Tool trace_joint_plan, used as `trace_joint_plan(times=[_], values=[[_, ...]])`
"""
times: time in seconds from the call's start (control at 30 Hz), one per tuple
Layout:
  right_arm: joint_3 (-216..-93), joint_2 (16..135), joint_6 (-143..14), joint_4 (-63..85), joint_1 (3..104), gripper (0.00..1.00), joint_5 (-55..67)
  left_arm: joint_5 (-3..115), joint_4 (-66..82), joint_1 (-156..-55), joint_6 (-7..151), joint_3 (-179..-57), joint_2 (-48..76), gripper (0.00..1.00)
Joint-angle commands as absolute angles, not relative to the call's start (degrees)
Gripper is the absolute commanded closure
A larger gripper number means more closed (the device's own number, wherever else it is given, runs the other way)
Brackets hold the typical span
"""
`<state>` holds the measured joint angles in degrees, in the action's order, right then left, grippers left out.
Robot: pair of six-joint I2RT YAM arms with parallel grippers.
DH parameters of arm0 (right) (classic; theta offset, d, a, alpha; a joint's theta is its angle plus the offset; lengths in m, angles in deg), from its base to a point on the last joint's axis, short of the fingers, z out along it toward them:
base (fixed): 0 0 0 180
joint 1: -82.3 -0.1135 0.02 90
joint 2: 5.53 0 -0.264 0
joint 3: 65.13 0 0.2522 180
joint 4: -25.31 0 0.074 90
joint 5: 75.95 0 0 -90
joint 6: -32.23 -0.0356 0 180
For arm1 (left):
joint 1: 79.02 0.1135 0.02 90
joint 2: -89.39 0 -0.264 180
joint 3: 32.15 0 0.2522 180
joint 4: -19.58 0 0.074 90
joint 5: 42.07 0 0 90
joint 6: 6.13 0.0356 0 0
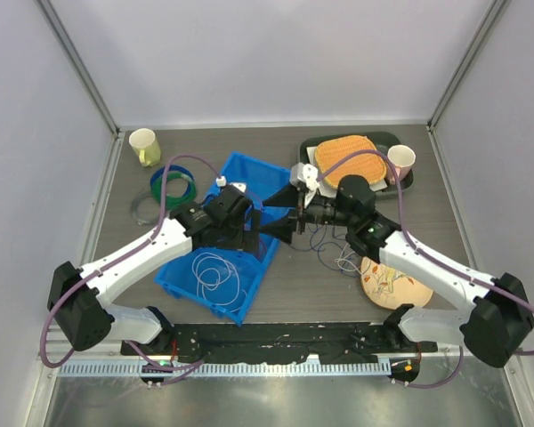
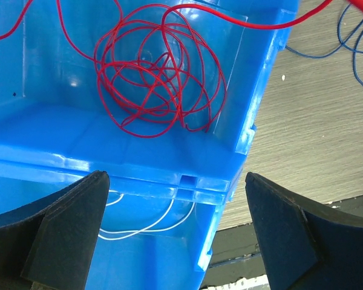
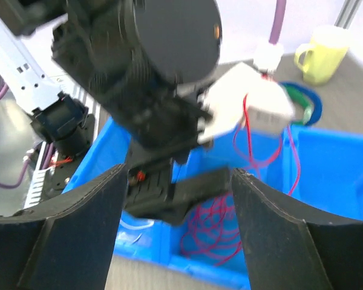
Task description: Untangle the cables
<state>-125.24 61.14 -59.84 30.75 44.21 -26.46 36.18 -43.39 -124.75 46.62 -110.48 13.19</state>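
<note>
The hanging piece of red cable is draped over the left gripper's white housing, so my right gripper moves outward and in toward it, onto that piece, next.
A blue three-compartment bin (image 1: 254, 169) sits centre-left. In the left wrist view a loose red cable (image 2: 157, 78) lies coiled in one compartment, and a white cable (image 2: 145, 226) lies in another, also seen from above (image 1: 212, 267). A dark blue cable (image 1: 325, 240) lies looped on the table right of the bin. My left gripper (image 2: 175, 199) is open and empty over one of the bin's dividers. My right gripper (image 3: 175, 235) is open and empty, facing the left wrist closely; its tips point at the left gripper's side. Red strands (image 3: 248, 133) hang beside the left wrist.
A yellow mug (image 1: 144, 145) and blue, green and clear coiled rings (image 1: 171, 187) are at the back left. A black tray with an orange cloth (image 1: 347, 156) and a pink cup (image 1: 400, 160) are at the back right. A beige patterned pad (image 1: 392, 280) lies under the right arm.
</note>
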Motion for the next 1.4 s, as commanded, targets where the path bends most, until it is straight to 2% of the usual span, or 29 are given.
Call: trace_joint_plan(times=[0.0,0.17,0.4,0.43,0.47,0.57,0.63,0.67,0.97,1.13,1.3,1.37], values=[[-133.46,66.97,-52.23,33.77,42.75,0.26,-23.22,38.43,-40.67,-124.89,47.4,-109.72,14.25,0.0],[-141.1,73.82,-51.62,26.94,42.48,0.31,-21.37,38.35,-40.15,-124.89,47.31,-108.58,14.6,0.0],[-142.09,77.17,-49.86,26.66,41.17,0.44,-21.54,38.43,-39.62,-124.9,47.31,-108.57,15.21,0.0],[-142.17,77.35,-49.77,26.75,40.99,0.48,-21.37,38.35,-39.7,-124.9,47.4,-108.49,15.3,0.0],[-142.43,77.7,-49.77,26.84,40.9,0.58,-21.19,38.17,-39.62,-124.9,47.4,-108.57,15.39,0.0],[-142.53,77.88,-50.48,27.89,40.64,0.78,-20.57,38.35,-39.71,-124.9,47.49,-108.4,15.65,0.0],[-141.83,77.27,-51.18,29.12,40.64,0.89,-20.49,38.35,-39.53,-124.9,47.49,-108.14,15.91,0.0],[-141.65,76.91,-51.53,30.26,40.64,0.99,-19.79,38.26,-39.44,-124.9,47.49,-108.05,16.09,0.0],[-137.34,70.85,-57.68,36.5,40.64,0.99,-8.81,38.44,-38.65,-124.9,47.75,-106.99,16.79,0.0],[-137.78,71.55,-62.87,37.39,40.72,0.99,7.16,39.66,-37.16,-124.9,48.02,-106.03,17.93,0.0],[-138.92,74.36,-64.19,34.23,40.99,0.99,6.59,38.79,-36.28,-124.9,47.49,-104.62,21.27,0.0],[-138.48,75.15,-63.75,33.09,40.9,0.99,3.97,34.86,-36.54,-124.9,46.09,-104.01,22.94,0.0]])
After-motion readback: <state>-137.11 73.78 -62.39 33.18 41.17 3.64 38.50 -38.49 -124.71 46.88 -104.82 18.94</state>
